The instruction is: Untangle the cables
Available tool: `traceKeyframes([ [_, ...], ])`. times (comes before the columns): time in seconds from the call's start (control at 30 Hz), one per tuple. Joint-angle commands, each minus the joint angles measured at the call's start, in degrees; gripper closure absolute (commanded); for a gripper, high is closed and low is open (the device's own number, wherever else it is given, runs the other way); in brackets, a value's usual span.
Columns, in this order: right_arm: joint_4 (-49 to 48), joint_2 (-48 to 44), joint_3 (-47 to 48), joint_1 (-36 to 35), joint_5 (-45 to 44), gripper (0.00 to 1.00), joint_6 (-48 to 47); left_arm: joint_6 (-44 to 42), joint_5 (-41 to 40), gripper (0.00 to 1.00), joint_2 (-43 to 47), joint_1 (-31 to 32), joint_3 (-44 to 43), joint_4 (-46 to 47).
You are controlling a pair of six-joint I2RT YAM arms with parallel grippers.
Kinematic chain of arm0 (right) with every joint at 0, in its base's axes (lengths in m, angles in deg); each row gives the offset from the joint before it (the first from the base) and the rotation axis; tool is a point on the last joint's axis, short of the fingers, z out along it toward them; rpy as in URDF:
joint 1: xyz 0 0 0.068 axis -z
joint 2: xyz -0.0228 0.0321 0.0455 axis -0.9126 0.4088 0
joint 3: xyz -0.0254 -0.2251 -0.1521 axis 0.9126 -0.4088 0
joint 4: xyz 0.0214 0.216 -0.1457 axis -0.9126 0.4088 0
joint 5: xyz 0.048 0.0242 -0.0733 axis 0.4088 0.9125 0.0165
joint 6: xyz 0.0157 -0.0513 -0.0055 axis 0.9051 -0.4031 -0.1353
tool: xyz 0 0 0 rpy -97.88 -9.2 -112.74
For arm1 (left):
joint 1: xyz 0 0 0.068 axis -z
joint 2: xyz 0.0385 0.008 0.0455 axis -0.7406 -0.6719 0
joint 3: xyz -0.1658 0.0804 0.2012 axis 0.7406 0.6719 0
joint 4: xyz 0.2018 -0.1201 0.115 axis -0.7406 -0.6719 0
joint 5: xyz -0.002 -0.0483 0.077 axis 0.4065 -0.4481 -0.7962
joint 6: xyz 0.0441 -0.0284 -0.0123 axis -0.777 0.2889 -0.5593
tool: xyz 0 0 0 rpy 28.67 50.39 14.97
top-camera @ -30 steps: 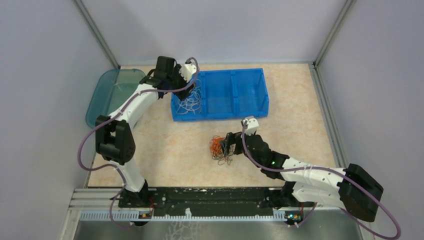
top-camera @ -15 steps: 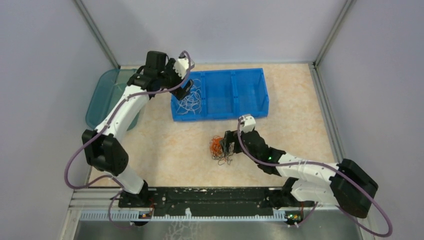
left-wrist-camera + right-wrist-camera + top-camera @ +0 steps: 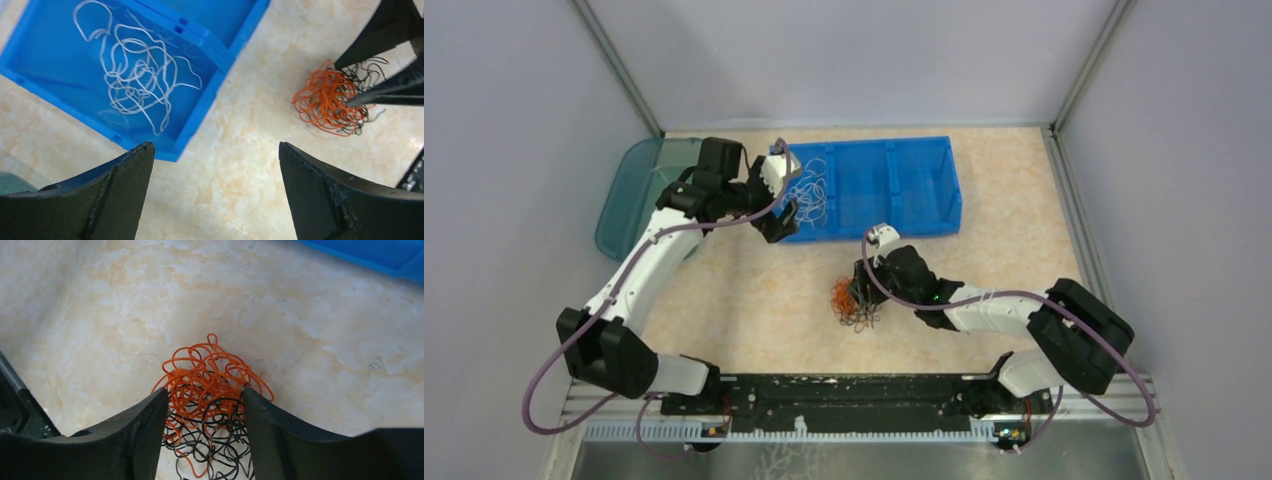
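Observation:
I will next move my open left gripper back from the bin and down onto the orange loops, on the tangle's side that faces it.
A tangle of orange and black cables (image 3: 849, 300) lies on the table in front of the blue bin. My right gripper (image 3: 858, 288) is lowered onto it. Its jaws stand partly apart around the clump. In the right wrist view (image 3: 205, 392) the orange loops (image 3: 210, 367) and black loops (image 3: 215, 440) fill the gap and touch both fingers. White cables (image 3: 804, 190) lie loose in the bin's left compartment, also seen in the left wrist view (image 3: 135, 75). My left gripper (image 3: 776, 222) hangs wide open and empty (image 3: 215, 147) over the table by the bin's near left corner.
The blue bin (image 3: 874, 232) with three compartments sits at the back of the table. A teal translucent tray (image 3: 629, 190) rests at the far left. The black mounting rail (image 3: 844, 392) runs along the near edge. Grey walls close in the sides.
My left gripper opened and pulled back out of the bin toward the near left, leaving the white cables inside. My right gripper pushed left onto the tangle and its jaws narrowed around it.

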Motion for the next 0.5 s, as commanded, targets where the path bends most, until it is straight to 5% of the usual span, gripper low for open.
traceKeyframes([
  [0.0,-5.6,1.5,3.6,0.5,5.9,0.49,-1.8,-1.3,5.5,0.01,4.6,-0.3,3.6,-4.0],
  [0.1,-6.1,2.5,4.5,0.5,7.8,0.64,-2.3,-3.0,8.5,0.03,7.7,-0.3,8.3,-4.7],
  [0.27,-8.6,1.9,3.6,0.5,9.8,0.68,-1.5,-5.5,13.3,0.04,12.3,-0.2,16.9,-3.7],
  [0.4,-7.3,-0.9,3.4,0.5,7.1,0.32,-0.5,-7.4,16.6,0.08,13.1,0.0,19.9,-3.0],
  [0.47,-4.9,-4.1,2.9,0.5,3.4,0.22,-0.3,-6.6,16.4,0.12,12.2,1.5,20.1,-1.8],
])
